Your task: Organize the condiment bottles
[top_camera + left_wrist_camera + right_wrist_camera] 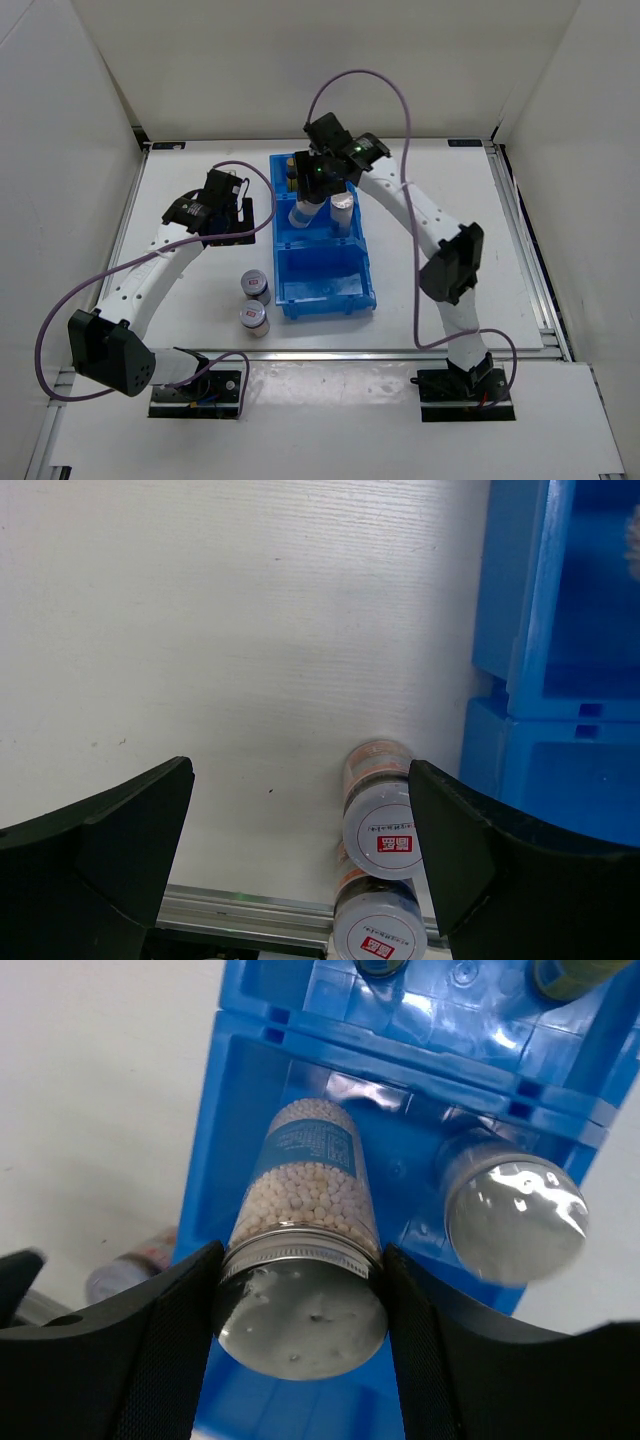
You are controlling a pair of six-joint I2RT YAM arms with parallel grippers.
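Note:
My right gripper lowers the tall bottle of pellets onto the open bottom of the bin's middle section next and releases it. This is because a matching silver-lidded bottle already stands there.
My right gripper [300,1300] is shut on the silver lid of a tall cylinder bottle of white pellets [305,1185], held in the middle compartment of the blue bin [320,290]; it also shows in the top view [303,213]. A second tall silver-lidded cylinder [513,1215] stands beside it in the same compartment [342,212]. Two amber bottles [288,170] show partly in the far compartment, their lower ends [378,966] at the top edge of the right wrist view. Two short silver-lidded jars with red marks [255,284] [253,317] stand on the table left of the bin. My left gripper [300,810] is open above the table, the jars [385,825] by its right finger.
The bin's near compartment [325,268] holds nothing visible. White walls enclose the table on the left, back and right. A metal rail [250,910] runs along the table's near edge, close to the jars.

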